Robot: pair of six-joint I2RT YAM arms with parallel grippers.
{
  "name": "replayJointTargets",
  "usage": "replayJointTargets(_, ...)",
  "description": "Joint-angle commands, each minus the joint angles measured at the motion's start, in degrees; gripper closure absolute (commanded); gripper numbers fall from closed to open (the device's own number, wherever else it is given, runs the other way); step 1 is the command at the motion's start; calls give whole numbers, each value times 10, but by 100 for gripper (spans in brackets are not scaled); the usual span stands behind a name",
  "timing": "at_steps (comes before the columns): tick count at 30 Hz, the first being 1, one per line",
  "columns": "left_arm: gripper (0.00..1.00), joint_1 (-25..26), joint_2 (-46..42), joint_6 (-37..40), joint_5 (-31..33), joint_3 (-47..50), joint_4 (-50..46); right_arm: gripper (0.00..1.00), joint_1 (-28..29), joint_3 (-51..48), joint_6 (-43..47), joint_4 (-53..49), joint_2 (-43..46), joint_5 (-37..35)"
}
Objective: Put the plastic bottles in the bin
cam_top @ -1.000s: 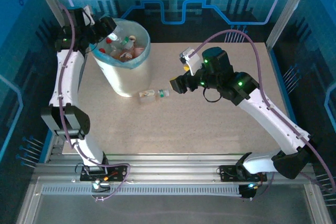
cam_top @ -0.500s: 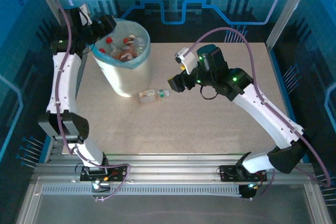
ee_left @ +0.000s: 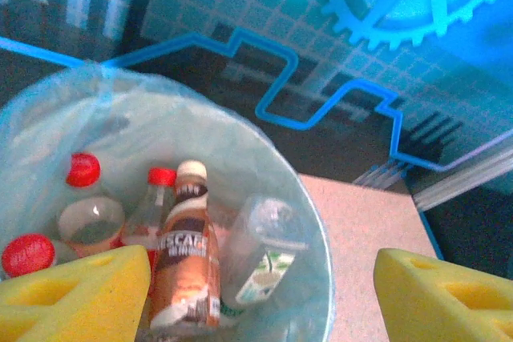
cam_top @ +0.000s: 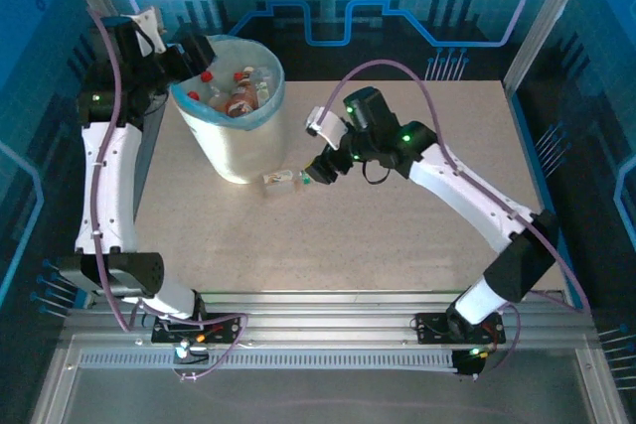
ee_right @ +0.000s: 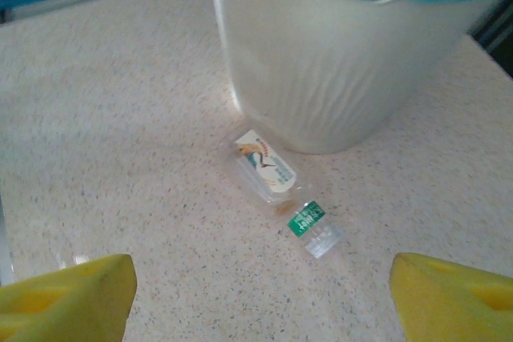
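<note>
My right gripper should go down toward the table, open, until its yellow pads are on both sides of the green neck band point(cam_top: 305, 178) point(ee_right: 306, 219), because the bottle's neck is slimmer than its labelled body.
A clear plastic bottle point(cam_top: 286, 179) point(ee_right: 276, 186) with a green neck band and a pale label lies on its side on the table, just in front of the bin point(cam_top: 234, 151) point(ee_right: 337, 62). My right gripper point(cam_top: 316, 171) point(ee_right: 260, 302) hovers open right beside its cap end, nothing between the yellow pads point(ee_right: 64, 294). The bin, white and lined with a light-blue bag, holds several bottles point(cam_top: 238, 96): a brown one point(ee_left: 186, 266), red-capped ones point(ee_left: 82, 170), and a clear one with a green label point(ee_left: 264, 250). My left gripper point(cam_top: 199, 52) point(ee_left: 256, 302) stands open and empty over the bin's far-left rim.
The speckled beige table point(cam_top: 397, 235) stretches wide to the right and front of the bin. Blue patterned walls point(cam_top: 417, 7) close off the back and sides. The right arm point(cam_top: 467, 196) reaches across the table's middle.
The right gripper has swung left and down toward the lying bottle. The left arm has drawn back to the left, its gripper staying by the bin's rim.
</note>
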State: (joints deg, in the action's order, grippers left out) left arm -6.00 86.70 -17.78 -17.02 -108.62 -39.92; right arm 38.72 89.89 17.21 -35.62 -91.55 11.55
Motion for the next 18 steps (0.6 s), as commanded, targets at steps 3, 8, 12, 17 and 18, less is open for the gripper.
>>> replayJointTargets(3, 26, 35, -64, 58, -22, 87, -15, 15, 3, -3, 166, 8, -81, 62)
replayJointTargets(8, 23, 80, -172, 115, -67, 231, 84, 18, -12, 23, 193, 15, -154, 66)
replayJointTargets(12, 20, 102, -243, 145, -112, 331, 144, 18, -26, 19, 215, 36, -195, 62)
replayJointTargets(17, 19, 110, -304, 158, -114, 410, 171, 18, -31, 24, 246, 50, -243, 36)
replayJointTargets(18, 19, 110, -314, 160, -109, 421, 174, 18, -31, 27, 251, 54, -253, 32)
